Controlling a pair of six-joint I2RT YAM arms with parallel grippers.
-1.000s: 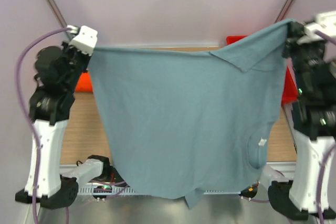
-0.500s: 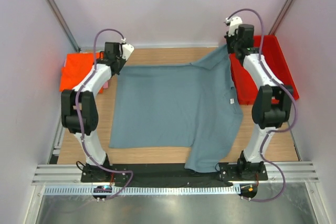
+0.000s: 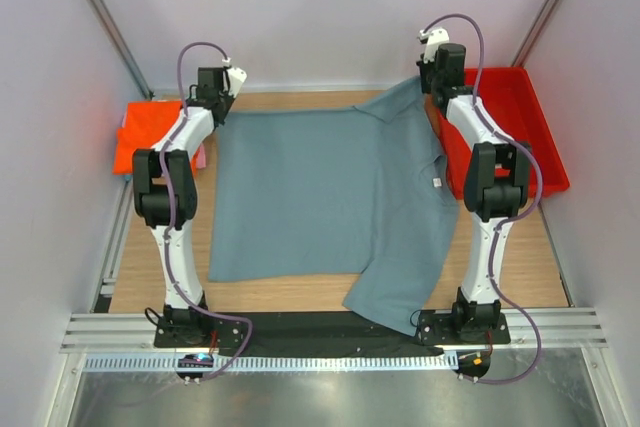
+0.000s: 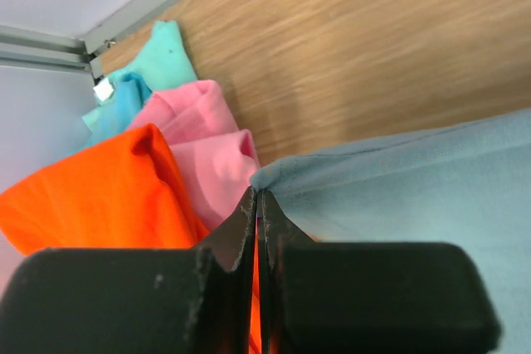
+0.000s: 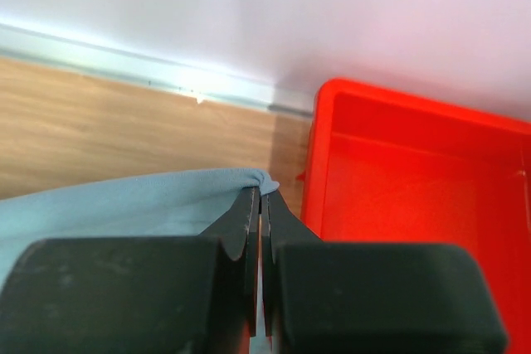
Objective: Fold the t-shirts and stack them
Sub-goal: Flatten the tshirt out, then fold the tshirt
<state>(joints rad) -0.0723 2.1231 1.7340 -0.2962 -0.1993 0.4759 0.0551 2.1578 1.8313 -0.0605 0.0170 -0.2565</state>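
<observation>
My right gripper draws back and down over the t-shirt by the neck label [image 3: 437, 183] next and releases the t-shirt's corner. Its far edge stretches between both grippers.
A large grey-blue t-shirt [image 3: 320, 197] lies spread over the wooden table, its small white neck label [image 3: 437, 183] at the right. My left gripper [image 3: 218, 107] is shut on the shirt's far left corner [image 4: 274, 176]. My right gripper [image 3: 432, 79] is shut on its far right corner [image 5: 261, 180], held slightly raised beside the bin. An orange t-shirt [image 3: 150, 132] and a pink t-shirt [image 4: 207, 134] lie bunched at the far left; the left wrist view shows them just past the left fingertips [image 4: 247, 209].
A red plastic bin [image 3: 505, 132] stands at the right, close to my right gripper [image 5: 261, 196]. Teal and light-blue cloth [image 4: 137, 80] lies behind the pink shirt near the back rail. The grey-blue shirt's near sleeve reaches over the black front rail [image 3: 300, 325].
Both arms have swung away from the camera and down, carrying the shirt from hanging in the air to lying spread on the table. Both grips have held.
</observation>
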